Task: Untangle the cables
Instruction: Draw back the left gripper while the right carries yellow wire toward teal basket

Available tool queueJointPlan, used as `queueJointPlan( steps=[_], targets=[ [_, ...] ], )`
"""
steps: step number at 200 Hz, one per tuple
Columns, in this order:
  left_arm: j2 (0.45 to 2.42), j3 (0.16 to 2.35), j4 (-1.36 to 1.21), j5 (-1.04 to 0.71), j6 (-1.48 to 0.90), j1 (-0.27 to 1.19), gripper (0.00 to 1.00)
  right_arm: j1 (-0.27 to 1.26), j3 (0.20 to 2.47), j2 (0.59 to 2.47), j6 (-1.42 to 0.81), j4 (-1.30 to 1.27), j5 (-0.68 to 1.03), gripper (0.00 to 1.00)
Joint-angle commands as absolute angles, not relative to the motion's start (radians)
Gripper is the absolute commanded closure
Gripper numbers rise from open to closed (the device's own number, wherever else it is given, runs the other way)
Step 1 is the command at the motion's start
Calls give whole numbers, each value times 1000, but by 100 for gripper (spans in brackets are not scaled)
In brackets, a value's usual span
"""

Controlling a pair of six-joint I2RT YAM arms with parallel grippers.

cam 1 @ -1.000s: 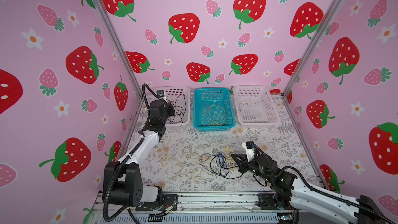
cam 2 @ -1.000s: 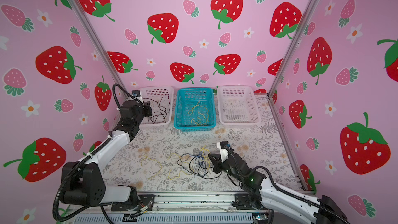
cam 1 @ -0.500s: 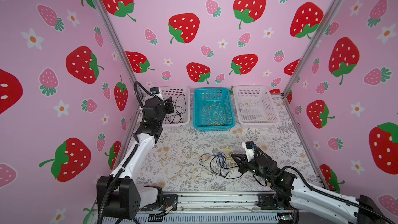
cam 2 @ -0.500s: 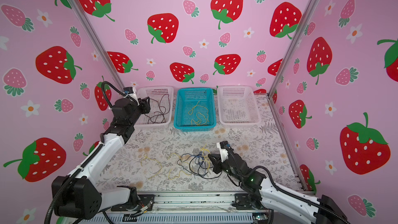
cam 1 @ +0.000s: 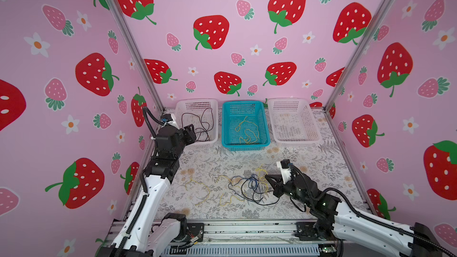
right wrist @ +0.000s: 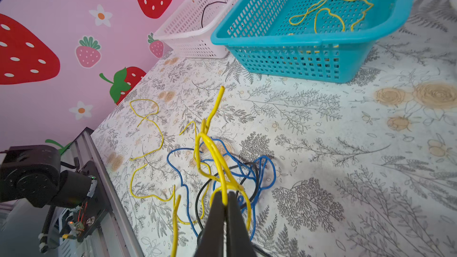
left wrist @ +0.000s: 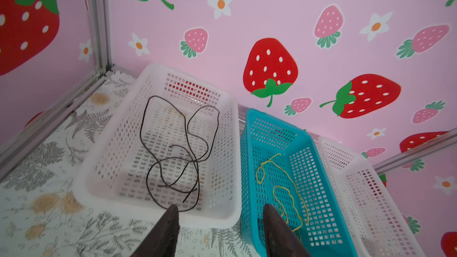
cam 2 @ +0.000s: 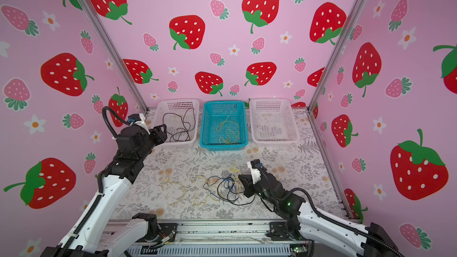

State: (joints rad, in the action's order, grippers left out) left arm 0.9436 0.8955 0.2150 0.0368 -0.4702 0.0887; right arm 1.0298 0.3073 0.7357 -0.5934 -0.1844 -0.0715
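Observation:
My right gripper needs to move up and outward over the blue basket [cam 1: 244, 144] [right wrist: 328, 15], which stands outward of it, and let go of the yellow cable there, because another yellow cable is inside.
The cables lie in three places. A tangle [cam 1: 249, 186] [cam 2: 225, 187] of blue, black and yellow wires sits on the table's near middle. My right gripper [right wrist: 225, 194] [cam 1: 268, 176] is shut on a yellow cable [right wrist: 217, 154] at the tangle's right edge. One black cable [left wrist: 178, 154] [cam 1: 200, 124] lies in the left white basket [left wrist: 158, 216]. A yellow cable [left wrist: 284, 189] [right wrist: 329, 13] lies in the blue basket [cam 1: 244, 144]. My left gripper [left wrist: 220, 208] [cam 1: 190, 132] is open and empty, just in front of the near rims of these two baskets.
A second white basket [cam 1: 294, 141] stands at the back right beside the blue one. Loose yellow wire [cam 1: 204, 190] trails left of the tangle. Pink strawberry walls close in three sides, and a metal rail [cam 1: 235, 231] runs along the front edge.
My left gripper has opened wider and drawn back from over the left white basket, where the black cable lies. The right arm has only just begun to lift.

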Motion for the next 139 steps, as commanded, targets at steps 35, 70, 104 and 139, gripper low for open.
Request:
queueJointPlan(
  steps=[35, 70, 104, 139],
  targets=[
    [771, 809, 486, 95, -537, 86, 43, 983, 508, 884, -480, -125, -88, 100],
    [645, 744, 535, 158, -547, 86, 40, 937, 668, 1041, -437, -95, -58, 100],
    [558, 664, 525, 197, -568, 87, 38, 870, 840, 1193, -414, -56, -13, 100],
    [581, 676, 522, 201, -577, 89, 38, 790, 1028, 1382, -390, -2, 47, 100]
  ],
)
